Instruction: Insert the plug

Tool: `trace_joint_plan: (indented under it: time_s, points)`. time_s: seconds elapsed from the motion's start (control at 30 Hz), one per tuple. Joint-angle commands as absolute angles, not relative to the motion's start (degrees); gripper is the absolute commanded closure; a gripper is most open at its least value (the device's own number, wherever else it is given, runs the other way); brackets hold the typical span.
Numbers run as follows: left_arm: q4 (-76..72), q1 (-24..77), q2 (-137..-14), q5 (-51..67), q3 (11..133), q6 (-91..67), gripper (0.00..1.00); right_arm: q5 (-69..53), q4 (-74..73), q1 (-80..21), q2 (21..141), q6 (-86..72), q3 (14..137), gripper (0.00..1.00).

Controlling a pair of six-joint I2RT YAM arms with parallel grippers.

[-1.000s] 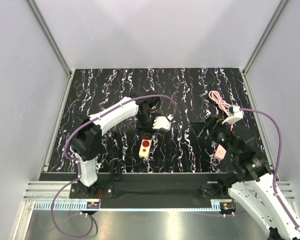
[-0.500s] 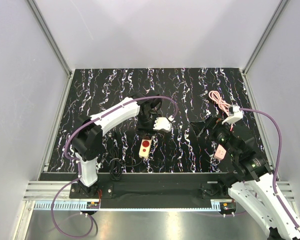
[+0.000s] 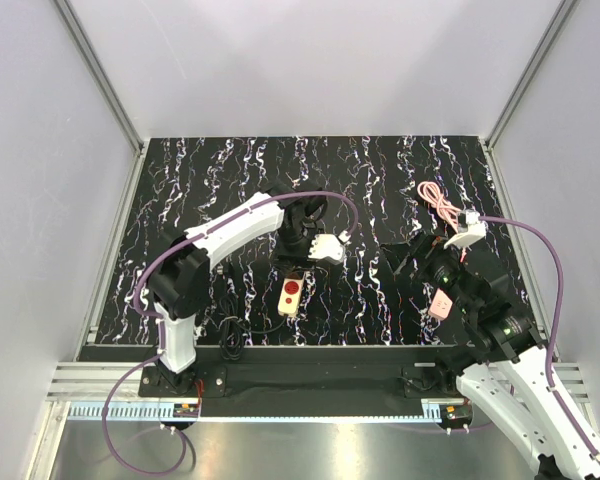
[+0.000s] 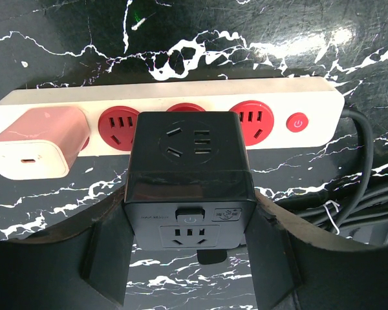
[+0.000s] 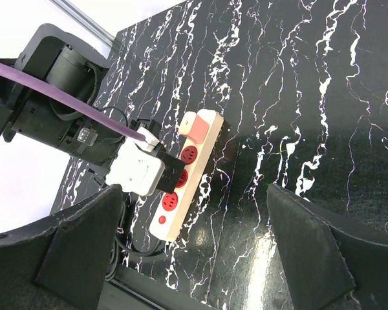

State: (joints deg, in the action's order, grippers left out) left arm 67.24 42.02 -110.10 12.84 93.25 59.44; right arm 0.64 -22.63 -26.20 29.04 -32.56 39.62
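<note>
The left gripper presses down onto the middle socket next and then releases the plug, because a red rim of the middle socket (image 4: 185, 107) still shows past the plug.
My left gripper (image 4: 189, 227) is shut on the plug (image 4: 187, 169), a black boxy adapter, with one finger on each of its sides. The plug sits right over the middle red socket of the cream power strip (image 4: 323, 97); its prongs are hidden. In the top view the left gripper (image 3: 315, 250) hangs over the strip's (image 3: 291, 296) far half. The right wrist view shows the plug (image 5: 171, 171) against the strip (image 5: 205, 161). My right gripper (image 5: 194, 258) is open and holds nothing, well to the right of the strip.
A pink adapter (image 4: 39, 147) fills the strip's end socket. Black cords (image 4: 365, 187) run from the strip's switch end and bunch near the table's front edge (image 3: 230, 338). A coiled pink cable (image 3: 438, 203) lies at the back right, beyond the right arm.
The left arm has shifted very slightly to the right with the plug still in its grip. The right arm has not moved.
</note>
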Motion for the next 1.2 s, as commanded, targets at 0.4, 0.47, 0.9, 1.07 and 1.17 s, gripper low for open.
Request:
trace_joint_plan:
  time_s: [0.4, 0.47, 0.9, 1.07, 1.17]
  points:
    - [67.0, 43.2, -115.2, 7.6, 93.4, 59.2, 1.0, 2.1, -21.8, -26.0, 27.8, -31.3, 39.9, 0.0]
    - [66.9, 43.2, -115.4, 7.6, 93.5, 59.7, 1.0, 2.1, -21.9, -26.0, 27.5, -31.2, 39.9, 0.0]
    - [66.5, 43.2, -118.3, 9.9, 95.4, 58.4, 1.0, 2.8, -22.2, -26.0, 27.2, -30.8, 39.6, 0.0]
    - [63.2, 43.7, -117.8, 11.1, 92.6, 56.4, 1.0, 3.6, -22.2, -26.1, 26.7, -31.0, 39.0, 0.0]
    - [61.5, 44.7, -118.4, 10.5, 91.3, 54.6, 1.0, 4.3, -22.1, -26.0, 26.2, -31.1, 39.1, 0.0]
